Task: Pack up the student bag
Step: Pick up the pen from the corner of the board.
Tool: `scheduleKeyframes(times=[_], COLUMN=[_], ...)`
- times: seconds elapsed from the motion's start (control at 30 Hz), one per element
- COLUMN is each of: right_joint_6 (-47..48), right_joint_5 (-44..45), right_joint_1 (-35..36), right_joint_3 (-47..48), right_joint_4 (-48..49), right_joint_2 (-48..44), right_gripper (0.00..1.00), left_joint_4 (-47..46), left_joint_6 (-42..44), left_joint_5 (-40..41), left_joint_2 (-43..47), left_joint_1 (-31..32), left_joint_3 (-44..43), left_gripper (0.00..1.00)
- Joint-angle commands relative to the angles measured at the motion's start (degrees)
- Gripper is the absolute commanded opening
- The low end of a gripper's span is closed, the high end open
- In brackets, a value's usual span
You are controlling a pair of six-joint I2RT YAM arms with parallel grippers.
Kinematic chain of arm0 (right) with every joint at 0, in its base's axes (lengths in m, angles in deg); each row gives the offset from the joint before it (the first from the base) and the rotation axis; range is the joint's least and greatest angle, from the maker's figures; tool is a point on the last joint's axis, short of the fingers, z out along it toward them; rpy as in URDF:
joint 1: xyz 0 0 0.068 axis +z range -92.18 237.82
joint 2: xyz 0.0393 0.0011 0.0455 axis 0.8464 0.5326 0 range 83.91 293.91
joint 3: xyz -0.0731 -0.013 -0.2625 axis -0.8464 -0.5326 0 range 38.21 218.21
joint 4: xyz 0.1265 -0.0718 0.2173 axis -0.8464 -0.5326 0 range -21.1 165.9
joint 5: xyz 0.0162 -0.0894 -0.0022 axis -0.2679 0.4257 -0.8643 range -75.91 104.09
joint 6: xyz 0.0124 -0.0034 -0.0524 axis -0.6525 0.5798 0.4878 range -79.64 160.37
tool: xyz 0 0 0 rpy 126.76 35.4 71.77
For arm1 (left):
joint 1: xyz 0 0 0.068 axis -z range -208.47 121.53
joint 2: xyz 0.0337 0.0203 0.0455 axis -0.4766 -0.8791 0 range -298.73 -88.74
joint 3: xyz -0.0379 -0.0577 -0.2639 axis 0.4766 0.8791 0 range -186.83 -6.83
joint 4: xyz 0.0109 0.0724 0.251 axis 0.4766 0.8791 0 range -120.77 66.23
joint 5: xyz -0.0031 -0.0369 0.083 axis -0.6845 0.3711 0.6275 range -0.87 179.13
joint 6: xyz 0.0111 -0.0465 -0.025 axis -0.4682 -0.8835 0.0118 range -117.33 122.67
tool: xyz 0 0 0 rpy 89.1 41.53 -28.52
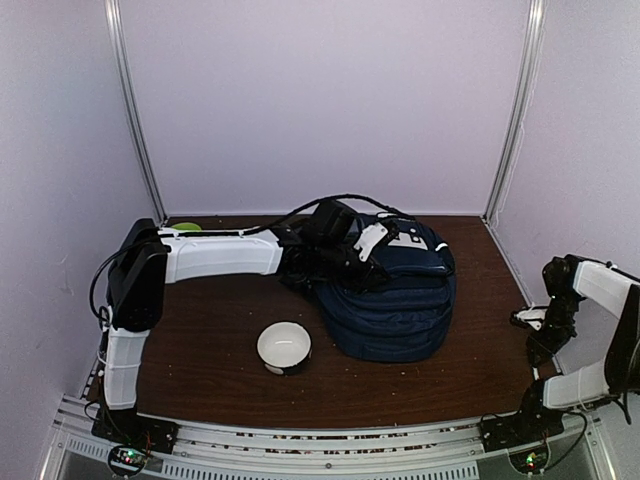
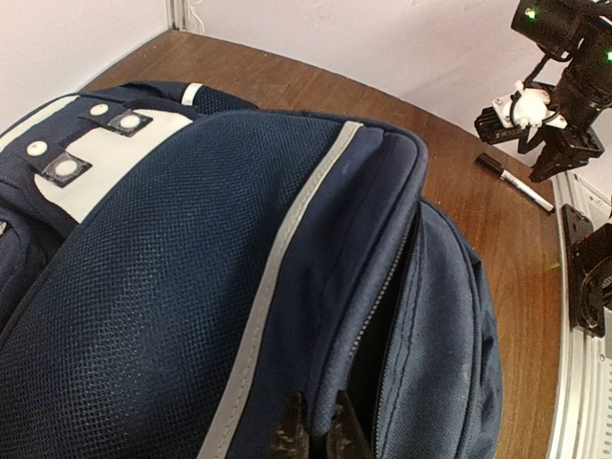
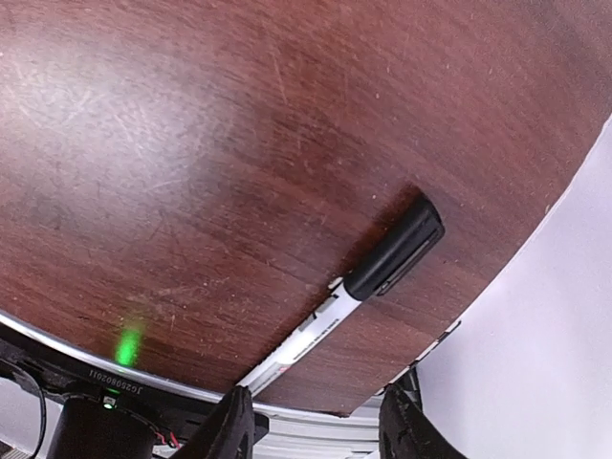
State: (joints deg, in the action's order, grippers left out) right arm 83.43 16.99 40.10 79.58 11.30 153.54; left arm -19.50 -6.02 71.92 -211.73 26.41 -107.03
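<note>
The marker lies below the right gripper's open fingers, so the gripper will next go down toward the tabletop and close on the white body of the marker beside the black cap point(image 3: 335, 320).
The student bag point(image 1: 395, 300), a navy backpack with pale trim and a white studded patch, lies on the brown table. In the left wrist view the student bag point(image 2: 191, 287) fills the frame, and its main zipper point(image 2: 392, 287) stands partly open. My left gripper point(image 2: 320, 435) is shut on the fabric edge of the flap beside that zipper; it sits on the bag's left top point(image 1: 345, 255). A white marker with a black cap point(image 3: 335, 320) lies near the table's right edge, also seen in the left wrist view point(image 2: 514, 182). My right gripper point(image 3: 316, 430) is open just above it point(image 1: 532, 318).
A white bowl point(image 1: 284, 347) stands in front of the bag at the left. A small green object point(image 1: 185, 227) lies at the back left corner. The table's right edge and metal rail point(image 3: 287, 421) run close under the right gripper. Walls enclose the table.
</note>
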Motion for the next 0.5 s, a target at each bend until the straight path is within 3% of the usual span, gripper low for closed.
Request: scheduleKeyframes(times=[0.0, 0.17, 0.47], right_joint_6=[-2.37, -2.43, -1.00], right_joint_5=[1.73, 1.57, 0.27], right_joint_1=[-3.05, -5.85, -10.12], right_joint_3=[-2.26, -4.05, -4.50], right_joint_4=[3.47, 7.74, 10.12], right_joint_2=[0.23, 2.03, 9.78], right_gripper=[0.46, 0.45, 0.34], left_joint_4=[2.38, 4.89, 6.97], left_joint_6=[0.20, 0.85, 1.17], left_joint_5=[2.37, 3.23, 4.74], left_joint_2=[-0.25, -0.22, -0.05], left_joint_1=[-0.03, -0.08, -0.03], left_joint_3=[-1.74, -3.07, -4.38], left_gripper=[0.00, 0.00, 0.00])
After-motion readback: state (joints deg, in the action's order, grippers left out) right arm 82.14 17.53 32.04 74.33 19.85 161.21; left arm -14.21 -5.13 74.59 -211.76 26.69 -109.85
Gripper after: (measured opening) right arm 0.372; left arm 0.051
